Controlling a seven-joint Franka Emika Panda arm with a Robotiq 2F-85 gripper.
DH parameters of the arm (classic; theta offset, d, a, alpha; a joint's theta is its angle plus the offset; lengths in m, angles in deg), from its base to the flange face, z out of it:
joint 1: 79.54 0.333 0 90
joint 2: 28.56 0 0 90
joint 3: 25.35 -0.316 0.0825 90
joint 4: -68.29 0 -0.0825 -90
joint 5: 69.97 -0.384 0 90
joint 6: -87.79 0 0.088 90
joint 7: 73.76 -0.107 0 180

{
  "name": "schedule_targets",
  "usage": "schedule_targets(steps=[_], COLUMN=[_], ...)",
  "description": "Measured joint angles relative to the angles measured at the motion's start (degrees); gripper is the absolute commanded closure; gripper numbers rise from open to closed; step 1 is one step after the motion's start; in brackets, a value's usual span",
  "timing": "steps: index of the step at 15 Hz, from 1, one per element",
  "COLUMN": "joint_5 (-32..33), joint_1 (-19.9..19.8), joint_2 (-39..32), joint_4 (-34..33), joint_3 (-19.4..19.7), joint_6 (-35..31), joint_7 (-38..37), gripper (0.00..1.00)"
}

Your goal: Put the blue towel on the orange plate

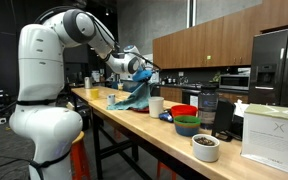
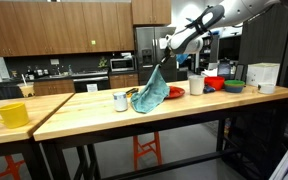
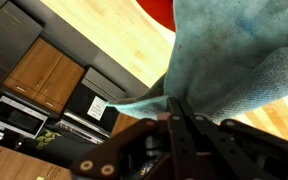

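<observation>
My gripper lowers slightly toward the red plate next, then releases the top of the blue towel, to get the towel down.
My gripper [image 1: 142, 68] [image 2: 165, 50] is shut on the top of the blue towel [image 1: 134, 95] [image 2: 152, 92], which hangs down from it with its lower end still touching the wooden table. In the wrist view the towel [image 3: 229, 60] fills the right side, pinched between my closed fingers [image 3: 176, 105]. The red plate [image 2: 174, 92] lies on the table just beside the hanging towel; a red edge of it shows at the top of the wrist view [image 3: 160, 10]. In an exterior view the plate shows beside the towel.
A white cup [image 1: 156, 105] [image 2: 121, 101] stands near the towel. Red bowl [image 1: 184, 112], green bowl [image 1: 187, 125], dark jar [image 1: 208, 104], white bowl [image 1: 206, 147] and white box [image 1: 272, 133] crowd one table end. A yellow mug [image 2: 11, 114] sits at the opposite end.
</observation>
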Motion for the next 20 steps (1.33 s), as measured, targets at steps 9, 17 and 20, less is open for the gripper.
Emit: schedule_targets(steps=[9,17,20], joint_5=[0.9,0.3,-2.8], joint_1=[0.0,0.5,0.6], joint_2=[-3.0,-3.3,-2.5], joint_4=[0.1,0.0,-0.8], joint_3=[1.0,0.7,-0.1], joint_6=[1.0,1.6,2.9], joint_7=[-1.5,-2.8,-3.7], gripper=[0.54,0.02,0.00])
